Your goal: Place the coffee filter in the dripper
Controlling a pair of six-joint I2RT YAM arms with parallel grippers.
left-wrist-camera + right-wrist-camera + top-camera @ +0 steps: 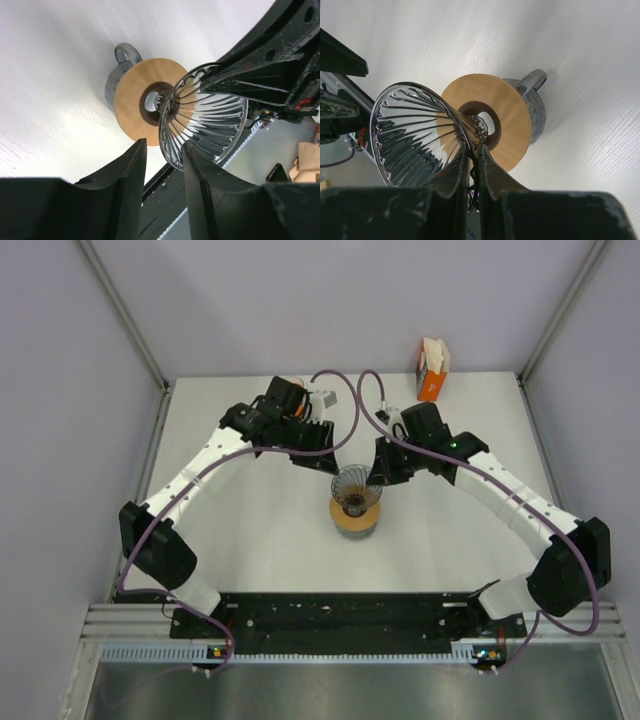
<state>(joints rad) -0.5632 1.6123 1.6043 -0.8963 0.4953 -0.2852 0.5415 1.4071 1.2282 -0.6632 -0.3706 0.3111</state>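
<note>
Next, my right gripper brings the cone's narrow end, still hanging above the hole of the wooden collar, down into that hole and releases the cone's rim.
The dripper (356, 490) is a ribbed clear glass cone with a round wooden collar (507, 115). It sits on a grey glass mug (536, 107) in the middle of the table. My right gripper (476, 147) is shut on the cone's rim from the right (382, 480). On the upper left my left gripper (318, 462) stands open. Its fingertips (142, 145) straddle empty space just short of the rim of the dripper (210, 125). Pale paper, perhaps the coffee filter, sticks out of an orange box (433, 368) at the back. No paper shows inside the cone.
The orange box stands at the back right edge of the white table (250, 540), well beyond both arms. A black rail (340, 615) with both arm bases runs along the near edge. Grey walls close in both sides.
</note>
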